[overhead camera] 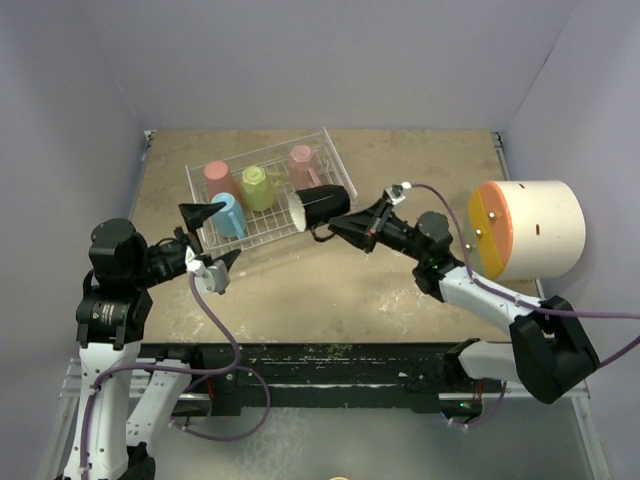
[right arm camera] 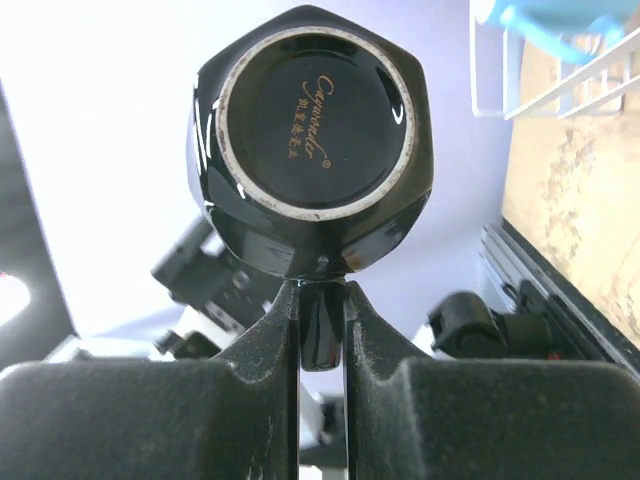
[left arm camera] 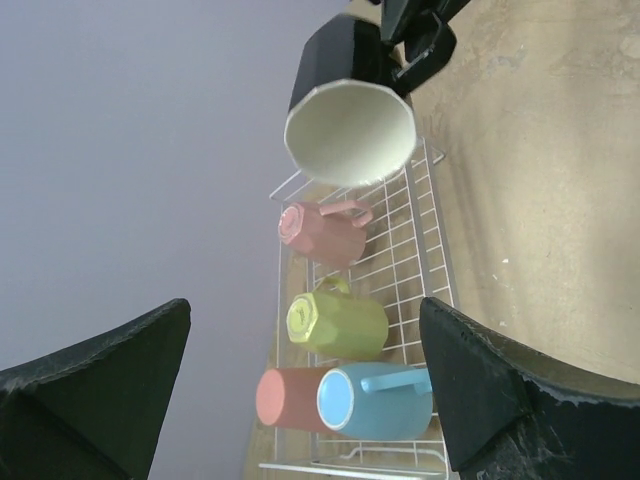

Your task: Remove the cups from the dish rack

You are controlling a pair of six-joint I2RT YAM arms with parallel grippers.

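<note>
My open left gripper moves to the right in the top view onto the edge of the cup's rim (left arm camera: 297, 160) opposite the handle next, since the black cup's pale opening faces it.
The white wire dish rack (overhead camera: 338, 170) lies at the back of the table, and its grid (left arm camera: 425, 250) fills the middle of the left wrist view. In it lie a coral-red cup (overhead camera: 219, 180), a yellow-green cup (overhead camera: 258, 187), a light pink cup (overhead camera: 303, 163) and a light blue cup (overhead camera: 229, 216). My right gripper (overhead camera: 338, 224) is shut on the handle (right arm camera: 322, 330) of the black cup (overhead camera: 320, 206), held sideways in the air over the rack's near right edge, its pale mouth (left arm camera: 350, 140) facing left. My left gripper (overhead camera: 212, 237) stands open just left of the blue cup (left arm camera: 385, 400), holding nothing.
A big cream cylinder with an orange-yellow face (overhead camera: 530, 230) lies on its side at the table's right edge. Pale walls close the left, back and right. A black rail (overhead camera: 350, 362) runs along the near edge between the arm bases.
</note>
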